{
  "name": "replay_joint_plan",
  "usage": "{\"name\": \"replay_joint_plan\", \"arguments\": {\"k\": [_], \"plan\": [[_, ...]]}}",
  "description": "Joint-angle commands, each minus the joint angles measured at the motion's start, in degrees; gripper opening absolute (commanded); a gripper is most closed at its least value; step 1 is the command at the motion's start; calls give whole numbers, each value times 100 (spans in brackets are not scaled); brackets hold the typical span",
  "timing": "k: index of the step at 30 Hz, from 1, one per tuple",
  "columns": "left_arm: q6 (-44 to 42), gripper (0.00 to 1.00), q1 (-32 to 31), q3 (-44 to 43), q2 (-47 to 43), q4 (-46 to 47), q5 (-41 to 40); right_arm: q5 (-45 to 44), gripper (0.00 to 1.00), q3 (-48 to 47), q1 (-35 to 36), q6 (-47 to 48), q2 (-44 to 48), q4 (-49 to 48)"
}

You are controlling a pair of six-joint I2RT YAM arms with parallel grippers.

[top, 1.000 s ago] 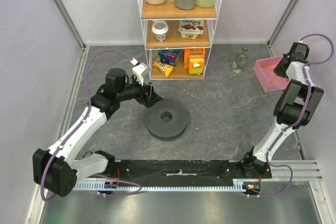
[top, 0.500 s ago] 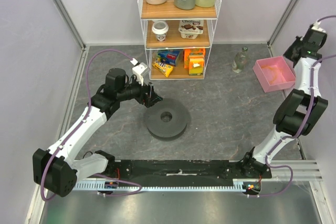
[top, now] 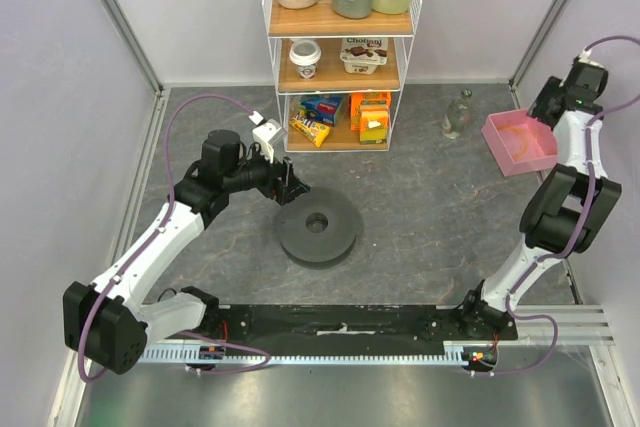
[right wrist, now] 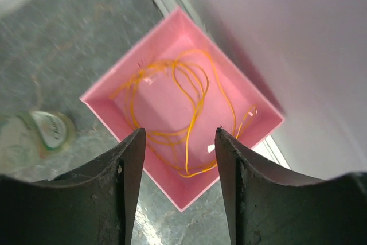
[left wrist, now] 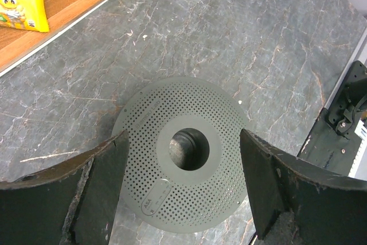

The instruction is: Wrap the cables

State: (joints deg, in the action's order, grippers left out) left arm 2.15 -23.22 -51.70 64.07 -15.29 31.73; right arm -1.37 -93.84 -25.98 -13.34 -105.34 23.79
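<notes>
My open right gripper needs to go down into the pink tray (right wrist: 131, 53) next, onto the piece of yellow-orange wire that crosses the tray's bottom. That piece lines up between the two fingers.
The cables are one thin yellow-orange wire (right wrist: 192, 93) lying in loose loops inside a pink tray (right wrist: 131, 53) at the back right (top: 492, 142); from above the wire (top: 520, 137) shows faintly. My right gripper (right wrist: 179, 131) hangs well above the tray, open, with nothing between its fingers; in the top view it (top: 550, 105) sits by the right wall. A dark grey perforated spool (left wrist: 183, 153) lies flat mid-table (top: 318, 229). My left gripper (left wrist: 183, 136) is open just above its back left edge (top: 292, 187), holding nothing.
A wire shelf rack (top: 345, 47) with bottles, cups and snack packs stands at the back centre. A small glass jar (top: 457, 114) rests left of the pink tray (right wrist: 46, 133). Walls and metal posts close in on both sides.
My right jaws have gone from shut to open. The right wrist rose from low over the tray toward the back right corner, then eased slightly left. The left arm stayed still.
</notes>
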Motion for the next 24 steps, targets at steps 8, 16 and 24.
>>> {"name": "replay_joint_plan", "arguments": {"k": [8,16,24], "plan": [[180,84,-7,-94,61,167,123,-689,56,621,137,166,-716,-410],[163,84,-16,-94,97,158,97,-821,30,587,146,42,-892,-621],[198,84,-16,-138,79,114,106,-550,0,306,137,-19,-5,-542]]}}
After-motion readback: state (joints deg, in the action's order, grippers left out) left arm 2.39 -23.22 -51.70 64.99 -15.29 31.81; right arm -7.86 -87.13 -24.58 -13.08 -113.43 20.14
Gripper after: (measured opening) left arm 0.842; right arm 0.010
